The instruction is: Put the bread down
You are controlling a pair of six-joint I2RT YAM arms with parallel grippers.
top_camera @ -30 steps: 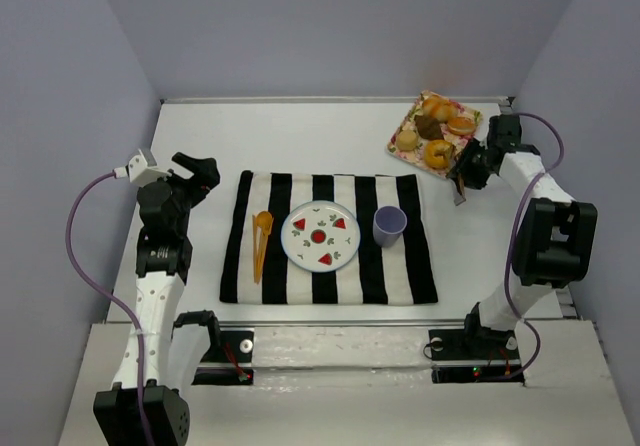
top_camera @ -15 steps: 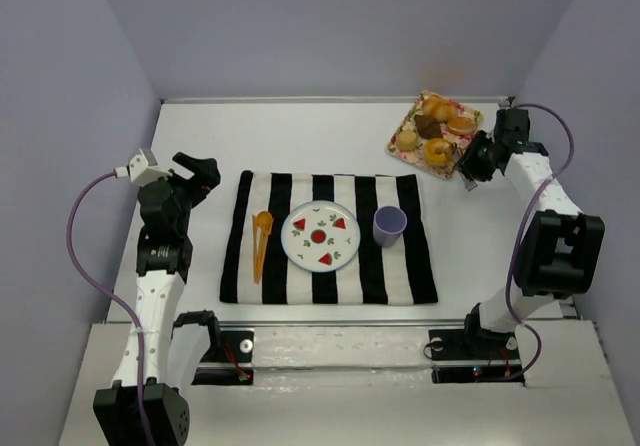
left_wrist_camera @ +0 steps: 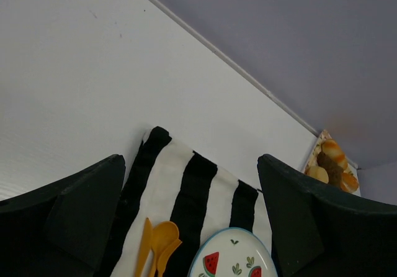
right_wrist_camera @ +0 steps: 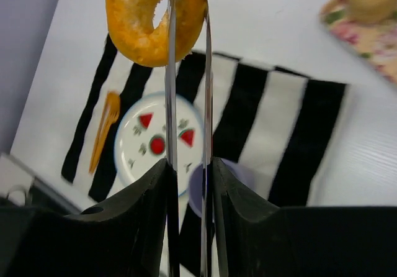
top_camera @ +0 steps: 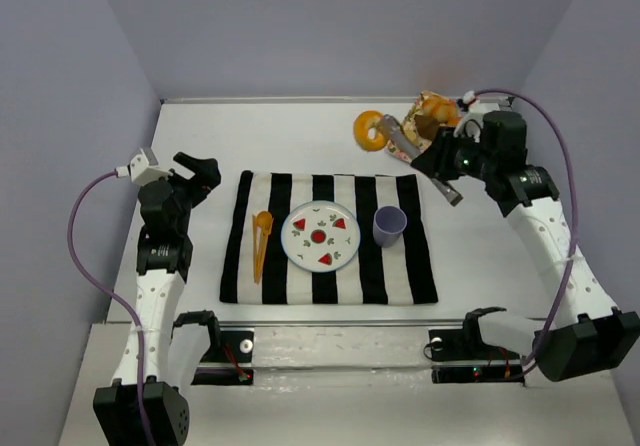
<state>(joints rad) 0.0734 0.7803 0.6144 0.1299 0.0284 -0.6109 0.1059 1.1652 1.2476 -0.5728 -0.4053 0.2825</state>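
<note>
I need to move my right gripper back over the empty watermelon plate [top_camera: 319, 236] [right_wrist_camera: 156, 144], lower the bread and open the tongs to let go of the bread. The plate is below the gripper, to its left in the top view.
My right gripper [top_camera: 447, 162] is shut on metal tongs [top_camera: 415, 151], and the tongs pinch a golden ring-shaped bread [top_camera: 371, 129] in the air above the white table, just behind the striped mat's far right corner. In the right wrist view the bread [right_wrist_camera: 155, 19] hangs at the tong tips [right_wrist_camera: 172, 103], above my gripper [right_wrist_camera: 189, 165]. The white watermelon plate [top_camera: 320, 234] lies on the mat's middle and shows below the bread in the right wrist view [right_wrist_camera: 142, 149]. My left gripper [top_camera: 198, 171] is open and empty, left of the mat; its jaws stand wide apart in the left wrist view [left_wrist_camera: 191, 160].
A black-and-white striped mat [top_camera: 270, 266] holds orange cutlery [top_camera: 261, 236] left of the plate and a purple cup [top_camera: 389, 225] right of it. A floral tray [top_camera: 432, 106] with several more breads sits at the back right, partly behind my right arm.
My right arm has swung left away from the tray, carrying the ring bread in the tongs out over the table. The left arm has not moved.
</note>
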